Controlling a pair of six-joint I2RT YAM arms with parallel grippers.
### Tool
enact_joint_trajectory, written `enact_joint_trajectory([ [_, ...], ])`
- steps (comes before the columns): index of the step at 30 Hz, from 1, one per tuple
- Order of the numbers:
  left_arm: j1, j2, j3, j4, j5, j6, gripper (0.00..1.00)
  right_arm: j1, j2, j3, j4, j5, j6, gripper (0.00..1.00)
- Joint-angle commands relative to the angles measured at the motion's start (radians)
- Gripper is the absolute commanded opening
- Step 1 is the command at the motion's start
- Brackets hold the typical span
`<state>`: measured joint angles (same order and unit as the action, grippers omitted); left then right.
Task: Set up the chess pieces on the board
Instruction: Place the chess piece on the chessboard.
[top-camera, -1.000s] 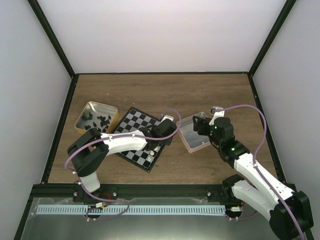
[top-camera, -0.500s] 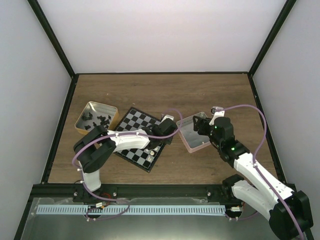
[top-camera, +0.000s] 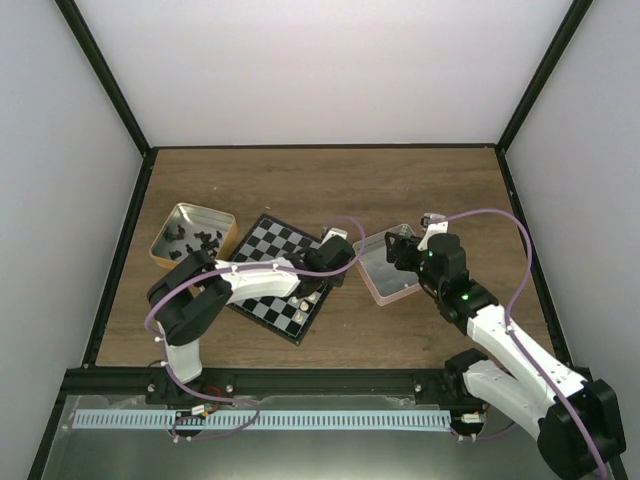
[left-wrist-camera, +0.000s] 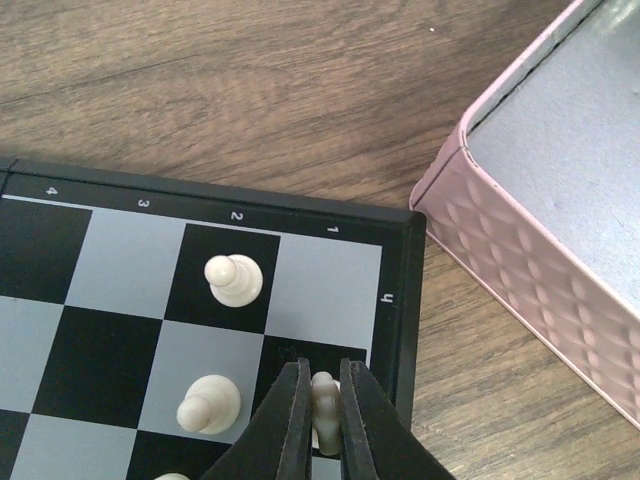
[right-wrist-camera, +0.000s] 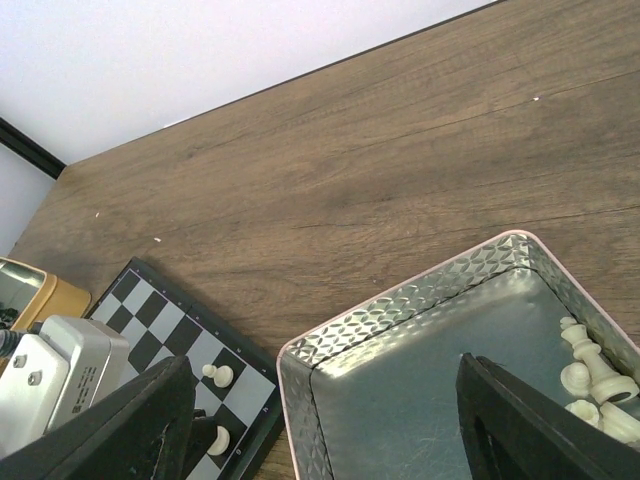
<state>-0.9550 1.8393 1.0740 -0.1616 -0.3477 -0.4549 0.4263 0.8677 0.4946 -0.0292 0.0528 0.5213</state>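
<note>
I need to tilt and lower my right gripper next, toward the right in its wrist view, onto one piece of that cluster (right-wrist-camera: 584, 410), as white pieces lie in the tray's corner.
The board (top-camera: 262, 245) lies at centre left, and its right corner shows in the left wrist view (left-wrist-camera: 120, 260). My left gripper (left-wrist-camera: 322, 420) is shut on a cream-white chess piece (left-wrist-camera: 325, 400), low over the dark square g1 at the board's rank-1 edge; it also shows in the top view (top-camera: 316, 285). Two white pawns (left-wrist-camera: 233, 280) stand on nearby squares. My right gripper (right-wrist-camera: 320, 440) is open and empty above the pink tray (right-wrist-camera: 400, 310). Several white pieces (right-wrist-camera: 590, 375) lie in the tray's corner.
A gold tin (top-camera: 180, 215) holding black pieces (top-camera: 195, 238) stands left of the board. The pink tray (top-camera: 375, 285) sits right beside the board's right corner (left-wrist-camera: 520, 250). Black frame rails run along the table's sides.
My left arm has shifted a little right, while the gripper and its white piece have stayed at the board's right corner. The right arm has not moved.
</note>
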Motion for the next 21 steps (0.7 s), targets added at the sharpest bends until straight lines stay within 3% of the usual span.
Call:
enact_joint_trajectory([
  [1,0.007,0.022,0.042,-0.017,-0.041,-0.044,0.08,-0.011,-0.005,0.01,0.01,0.004,0.003,0.73],
  [21,0.009,0.028,0.084,-0.078,-0.03,-0.08,0.2,-0.012,-0.024,0.009,-0.008,0.001,0.003,0.74],
])
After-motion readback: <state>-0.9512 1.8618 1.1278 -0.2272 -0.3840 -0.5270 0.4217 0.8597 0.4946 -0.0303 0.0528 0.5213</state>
